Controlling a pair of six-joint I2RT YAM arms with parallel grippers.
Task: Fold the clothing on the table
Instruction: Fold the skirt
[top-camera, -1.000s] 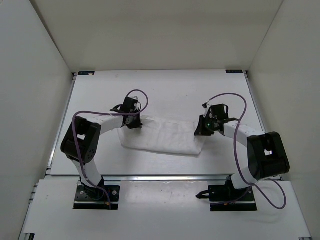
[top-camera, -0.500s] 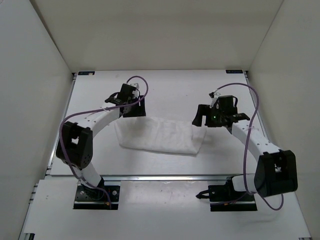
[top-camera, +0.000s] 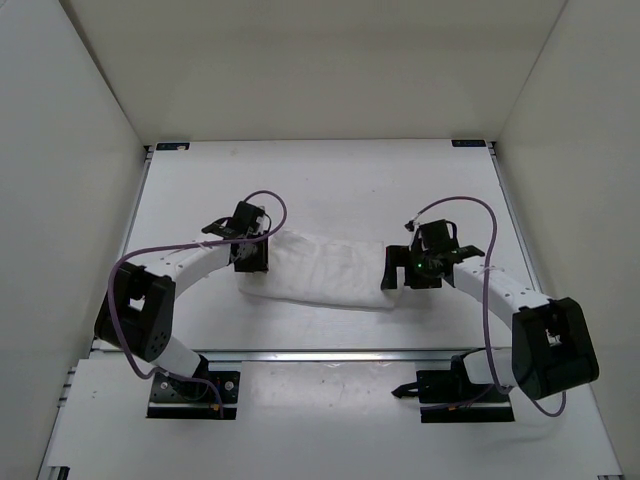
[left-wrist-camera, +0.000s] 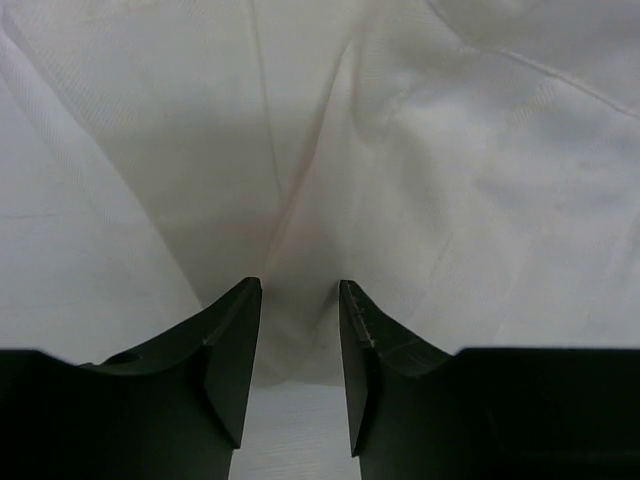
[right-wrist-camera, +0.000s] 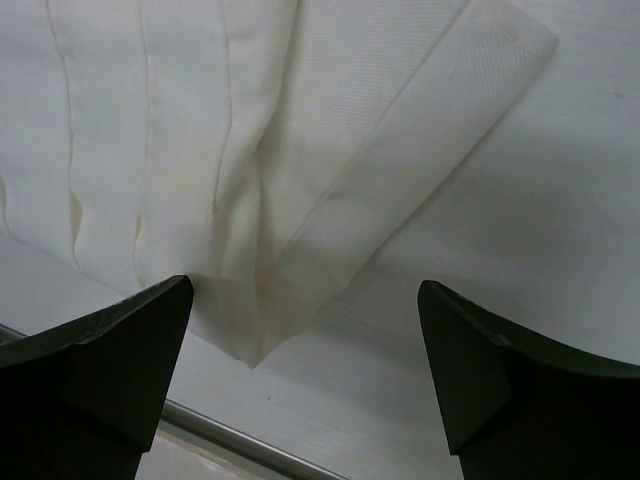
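Note:
The right gripper moves down around the corner's layered tip (top-camera: 388, 298) (right-wrist-camera: 258, 318) next and closes, since the folded corner of clothing is below it, between its wide-open fingers.
The clothing (top-camera: 325, 270) is a white cloth lying as a long folded strip across the middle of the table (top-camera: 350, 180). My left gripper (top-camera: 250, 258) sits low at its left end. In the left wrist view the left gripper (left-wrist-camera: 298, 300) is open by a narrow gap, its tips on either side of a creased edge of the clothing (left-wrist-camera: 450, 180). My right gripper (top-camera: 393, 275) is at the strip's right end. In the right wrist view the right gripper (right-wrist-camera: 305, 300) stands wide open, with a folded corner of the clothing (right-wrist-camera: 300, 150) between its fingers and nothing gripped.
A metal rail (top-camera: 330, 353) runs along the table's near edge and shows close below the right gripper as the rail (right-wrist-camera: 230, 435). White walls enclose the table on the left, right and far sides. Purple cables loop over both arms.
Both grippers were shut on the cloth's ends, then opened and lifted towards the far side. They have come back down at the ends; the left jaws have narrowed and the right widened.

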